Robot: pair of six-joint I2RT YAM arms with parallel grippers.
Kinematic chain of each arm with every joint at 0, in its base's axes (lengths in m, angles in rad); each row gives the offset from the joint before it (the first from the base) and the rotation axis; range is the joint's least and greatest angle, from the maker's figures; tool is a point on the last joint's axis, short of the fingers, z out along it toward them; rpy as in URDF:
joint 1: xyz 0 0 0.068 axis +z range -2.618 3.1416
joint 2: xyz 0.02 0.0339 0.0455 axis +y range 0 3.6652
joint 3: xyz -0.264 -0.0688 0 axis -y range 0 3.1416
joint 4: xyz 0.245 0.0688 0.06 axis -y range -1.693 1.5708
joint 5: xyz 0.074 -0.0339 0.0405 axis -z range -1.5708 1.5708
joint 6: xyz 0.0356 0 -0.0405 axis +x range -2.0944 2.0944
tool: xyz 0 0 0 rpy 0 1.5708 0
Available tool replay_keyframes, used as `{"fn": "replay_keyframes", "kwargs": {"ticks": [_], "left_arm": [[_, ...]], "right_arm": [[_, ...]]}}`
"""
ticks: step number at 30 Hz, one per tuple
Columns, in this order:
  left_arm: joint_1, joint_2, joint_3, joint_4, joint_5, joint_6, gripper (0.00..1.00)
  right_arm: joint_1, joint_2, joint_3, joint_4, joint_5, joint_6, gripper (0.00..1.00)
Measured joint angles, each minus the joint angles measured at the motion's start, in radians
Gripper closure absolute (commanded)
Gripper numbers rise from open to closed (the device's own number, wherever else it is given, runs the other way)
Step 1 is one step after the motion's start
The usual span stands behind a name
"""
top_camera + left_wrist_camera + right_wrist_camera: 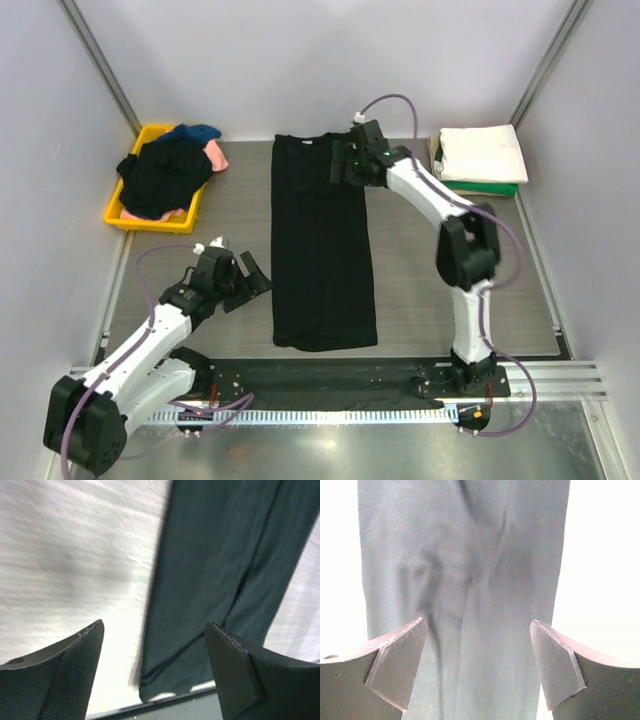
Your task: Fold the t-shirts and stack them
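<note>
The right gripper moves back along the t-shirt's long edge and down to the t-shirt's near corner (374, 343) next, as my left gripper is heading for the black t-shirt's other near corner.
A black t-shirt (322, 245) lies on the table as a long narrow strip, collar end at the back. My left gripper (250, 283) stands open just left of the strip's near end, with nothing between its fingers. In the left wrist view the left gripper (155, 624) frames the shirt's (220, 555) near left corner. My right gripper (340, 165) hovers open over the strip's far right part. From the right wrist, the right gripper (477, 622) spans dark cloth (470, 540) below it and holds nothing. Folded white and green t-shirts (482, 155) are stacked at the back right.
A yellow tray (118, 212) at the back left holds a heap of black, blue and pink shirts (165, 172). A dark rail (330, 375) runs along the table's near edge, close to the black shirt's hem. Metal frame posts rise at both back corners.
</note>
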Motion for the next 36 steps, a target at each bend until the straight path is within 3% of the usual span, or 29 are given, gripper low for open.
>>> {"fn": "replay_keyframes", "kwargs": {"ticks": [5,9,14,17,21,27,36], "left_arm": [[-0.08,-0.097,-0.045,-0.034,-0.001,-0.07,0.23],[-0.155,-0.174,-0.103,-0.075,-0.001,-0.135,0.24],[-0.224,-0.253,-0.175,-0.129,-0.003,-0.207,0.31],[-0.249,-0.285,-0.218,-0.146,0.0,-0.242,0.35],[-0.286,-0.319,-0.241,-0.146,0.001,-0.286,0.37],[-0.33,-0.304,-0.252,-0.118,0.001,-0.338,0.41],[-0.42,-0.178,-0.255,0.032,-0.011,-0.406,0.46]], "right_arm": [[0.027,-0.486,-0.447,0.047,0.026,0.088,0.09],[0.16,-0.808,-0.821,0.073,0.078,0.189,0.1],[0.354,-1.0,-1.245,0.038,0.1,0.369,0.17],[0.432,-1.106,-1.407,0.01,0.112,0.48,0.22],[0.535,-1.193,-1.495,0.031,0.131,0.6,0.25],[0.644,-1.186,-1.558,0.17,0.151,0.723,0.34],[0.697,-1.176,-1.609,0.294,0.172,0.824,0.57]]}}
